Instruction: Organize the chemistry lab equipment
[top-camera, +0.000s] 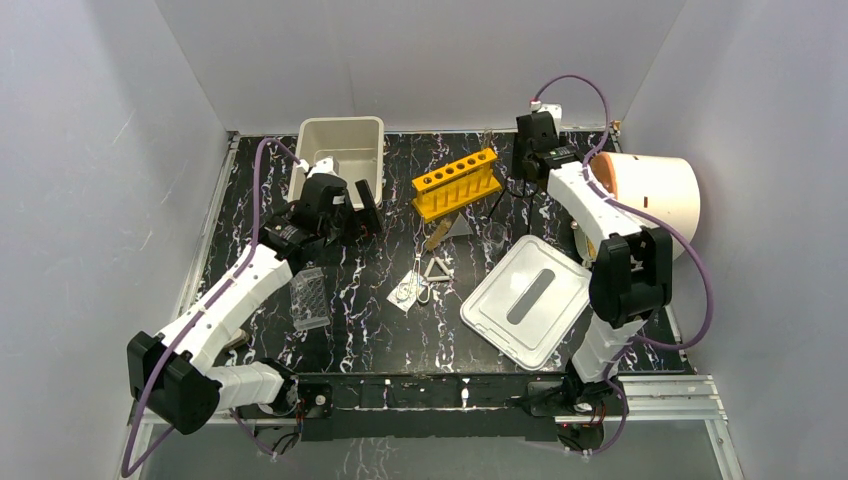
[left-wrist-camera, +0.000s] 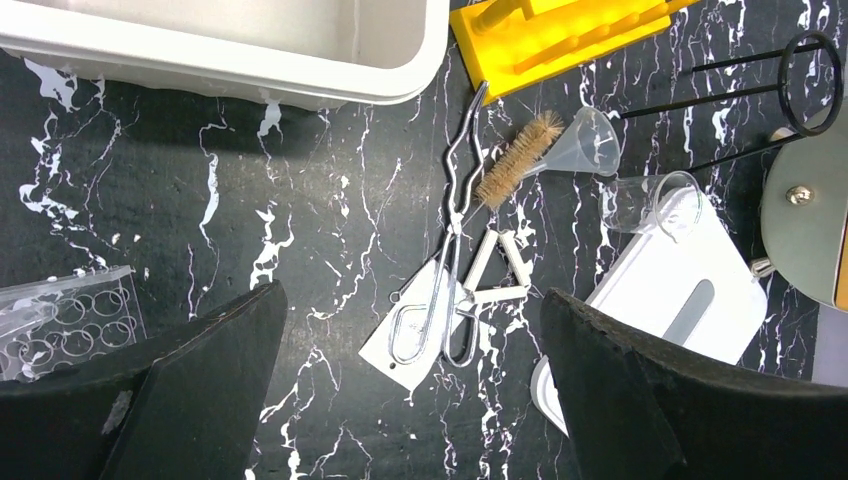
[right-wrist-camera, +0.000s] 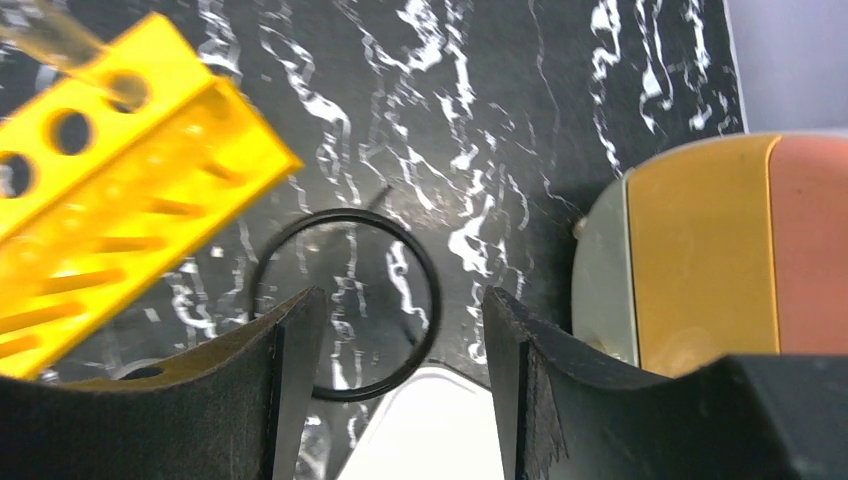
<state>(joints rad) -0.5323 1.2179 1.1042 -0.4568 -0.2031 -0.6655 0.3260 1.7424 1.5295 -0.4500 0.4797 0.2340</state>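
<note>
The right gripper will next go down and close on the ring's edge (right-wrist-camera: 435, 298) facing the white and orange cylinder, since that edge is below it between the open fingers.
The black wire ring stand (top-camera: 497, 203) stands right of the yellow rack. Its ring (right-wrist-camera: 345, 305) lies under my right gripper (right-wrist-camera: 400, 300), which is open, with the ring's right edge in the gap and the rest behind the left finger. My left gripper (left-wrist-camera: 410, 298) hangs wide open over the table, holding nothing. Below it lie the metal crucible tongs (left-wrist-camera: 455, 230) on a white card (left-wrist-camera: 420, 345), touching the white triangle (left-wrist-camera: 497, 272). A tan bristle brush (left-wrist-camera: 518, 160), a clear funnel (left-wrist-camera: 590, 140) and a clear glass beaker (left-wrist-camera: 650, 203) lie further right.
A white bin (top-camera: 340, 150) stands at the back left and a yellow test-tube rack (top-camera: 455, 183) at the back middle. The white lid (top-camera: 525, 300) lies front right, a white and orange cylinder (top-camera: 645, 195) on its side at the right, and a clear well tray (top-camera: 310, 297) front left.
</note>
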